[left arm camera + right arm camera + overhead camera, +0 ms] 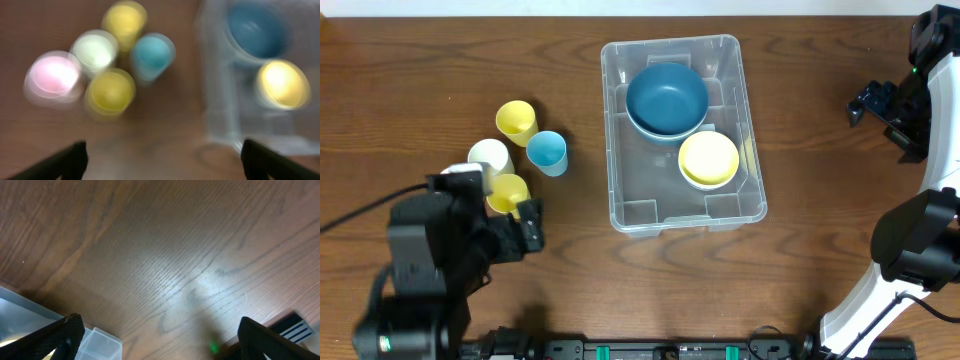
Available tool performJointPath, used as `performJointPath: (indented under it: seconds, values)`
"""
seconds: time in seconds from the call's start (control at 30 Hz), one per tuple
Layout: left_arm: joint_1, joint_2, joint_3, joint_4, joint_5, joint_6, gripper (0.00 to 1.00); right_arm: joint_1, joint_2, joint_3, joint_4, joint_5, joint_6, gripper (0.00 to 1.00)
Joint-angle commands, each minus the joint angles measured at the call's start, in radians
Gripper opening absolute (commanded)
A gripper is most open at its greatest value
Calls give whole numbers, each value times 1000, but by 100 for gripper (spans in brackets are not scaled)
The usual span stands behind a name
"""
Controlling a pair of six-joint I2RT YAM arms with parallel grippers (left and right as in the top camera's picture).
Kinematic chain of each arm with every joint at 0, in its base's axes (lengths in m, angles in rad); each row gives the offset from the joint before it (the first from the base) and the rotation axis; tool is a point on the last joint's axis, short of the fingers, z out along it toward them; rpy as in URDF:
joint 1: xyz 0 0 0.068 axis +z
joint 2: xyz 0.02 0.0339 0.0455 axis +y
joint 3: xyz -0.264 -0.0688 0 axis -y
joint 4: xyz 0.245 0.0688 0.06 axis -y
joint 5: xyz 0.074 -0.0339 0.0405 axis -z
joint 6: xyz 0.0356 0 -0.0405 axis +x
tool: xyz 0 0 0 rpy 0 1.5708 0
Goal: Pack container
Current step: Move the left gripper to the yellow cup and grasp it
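The left gripper moves outward and down to the nearer yellow cup next, onto the container side of its rim, since bare wood lies beside it there.
The clear plastic container stands at the table's middle, holding a dark blue bowl at its far end and a yellow bowl nearer. In the blurred left wrist view the container is at the right. My left gripper is open and empty above bare wood, just short of the cups; in the overhead view it is at the lower left. My right gripper is open and empty over bare wood, far right of the container; it also shows in the overhead view.
Several cups stand left of the container: yellow, blue, white, yellow. A pink cup shows only in the left wrist view, leftmost. The table's far right edge is near my right gripper.
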Motion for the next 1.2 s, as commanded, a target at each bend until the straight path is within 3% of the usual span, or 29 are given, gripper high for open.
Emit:
performJointPath:
  seconds: [0.0,0.1,0.3,1.17]
  values:
    - [4,166,125,-97,-167,-122,98,-5,-12,1,-1,10,13,99]
    - [5,260,153,-130,-63,-122,98,-6,-12,1,-1,10,13,99]
    - [2,404,151,-143,-11,-87,98,-5,-12,1,-1,10,13,99]
    - [0,955,143,-21,-63,-24,98,-5,-12,1,-1,10,13,99]
